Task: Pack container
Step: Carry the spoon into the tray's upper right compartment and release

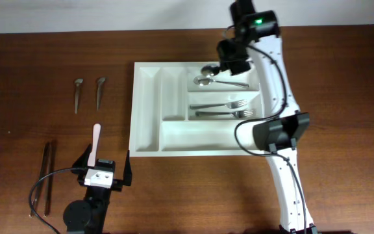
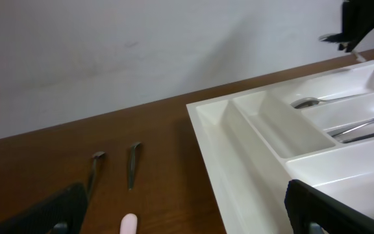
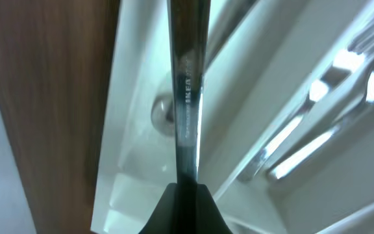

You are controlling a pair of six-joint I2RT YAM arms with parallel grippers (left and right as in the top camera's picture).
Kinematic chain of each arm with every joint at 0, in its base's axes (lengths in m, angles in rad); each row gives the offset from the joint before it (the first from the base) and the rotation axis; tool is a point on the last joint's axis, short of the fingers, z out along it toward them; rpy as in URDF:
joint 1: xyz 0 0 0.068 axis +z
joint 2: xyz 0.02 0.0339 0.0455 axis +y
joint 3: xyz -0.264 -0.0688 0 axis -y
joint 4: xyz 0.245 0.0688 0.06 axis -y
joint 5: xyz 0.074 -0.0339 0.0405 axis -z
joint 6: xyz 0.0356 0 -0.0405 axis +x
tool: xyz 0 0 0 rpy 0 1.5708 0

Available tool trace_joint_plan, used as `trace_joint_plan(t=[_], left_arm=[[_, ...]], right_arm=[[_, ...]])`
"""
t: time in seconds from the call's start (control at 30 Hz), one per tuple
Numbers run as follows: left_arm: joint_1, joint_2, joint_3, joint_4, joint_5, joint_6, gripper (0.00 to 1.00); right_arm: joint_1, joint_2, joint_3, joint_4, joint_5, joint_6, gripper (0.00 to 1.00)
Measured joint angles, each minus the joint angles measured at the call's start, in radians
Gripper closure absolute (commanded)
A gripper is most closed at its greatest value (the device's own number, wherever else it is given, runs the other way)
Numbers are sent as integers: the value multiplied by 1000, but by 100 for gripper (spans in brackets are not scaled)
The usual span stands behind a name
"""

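My right gripper should next lower the spoon's steel handle that it holds into the tray's far section (image 1: 224,78) (image 3: 216,97), beside the spoon that is there.
The white cutlery tray (image 1: 147,110) lies mid-table. Its top right compartment holds a spoon (image 1: 204,81), and the compartment below holds forks (image 1: 221,108). My right gripper (image 1: 234,60) hangs over the top right compartment. In the right wrist view it (image 3: 187,195) is shut on the steel handle of a spoon (image 3: 186,91), whose bowl (image 1: 208,69) is over that compartment. My left gripper (image 1: 106,164) is open and empty at the tray's near left corner. A pink-handled utensil (image 1: 95,138) lies between its fingers (image 2: 187,224), with the tip (image 2: 129,225) showing.
Two small metal spoons (image 1: 78,92) (image 1: 100,91) lie left of the tray and also show in the left wrist view (image 2: 132,162). Two dark thin sticks (image 1: 47,177) lie at the front left. The tray's long front compartment (image 1: 200,138) has nothing in it.
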Motion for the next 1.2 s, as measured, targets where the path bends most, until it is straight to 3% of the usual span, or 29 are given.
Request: trace_joint_plan(t=[0.63,1.03,1.07,1.2], left_arm=[[0,0,0,0,0,0,1],[0,0,0,0,0,0,1],[0,0,0,0,0,0,1],[0,0,0,0,0,0,1]], right_arm=[[32,0,-3,14,156,215,96],[32,2,-126,53,161,256,96],[32,3,-136,57,161,257,96],[32,9,-152,61,173,261,76]])
